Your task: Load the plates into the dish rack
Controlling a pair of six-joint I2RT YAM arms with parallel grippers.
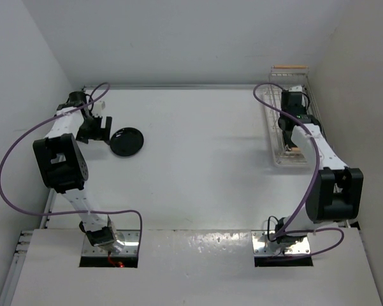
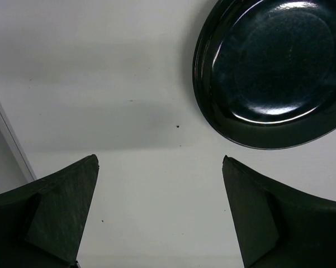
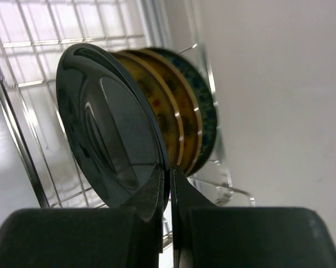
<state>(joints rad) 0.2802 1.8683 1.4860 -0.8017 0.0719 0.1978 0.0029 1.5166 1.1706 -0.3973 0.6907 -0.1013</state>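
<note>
The flat black plate's wall-side rim is below my left gripper, to its right in the top view, so my left gripper will tilt and lower onto it next.
A glossy black plate [image 1: 127, 141] lies flat on the table at the left; it fills the upper right of the left wrist view [image 2: 274, 72]. My left gripper [image 1: 97, 131] [image 2: 159, 215] is open and empty just left of it. My right gripper [image 3: 169, 181] [image 1: 292, 141] is shut on the rim of a second black plate [image 3: 109, 134], held upright in the white wire dish rack [image 1: 288, 115] [image 3: 22, 89]. Behind it stand two mustard-yellow plates [image 3: 173, 120] and a blue-green plate [image 3: 208, 114].
The rack runs along the right wall with a wooden handle [image 1: 289, 67] at its far end. A side wall stands close to the left arm. Purple cables loop from both arms.
</note>
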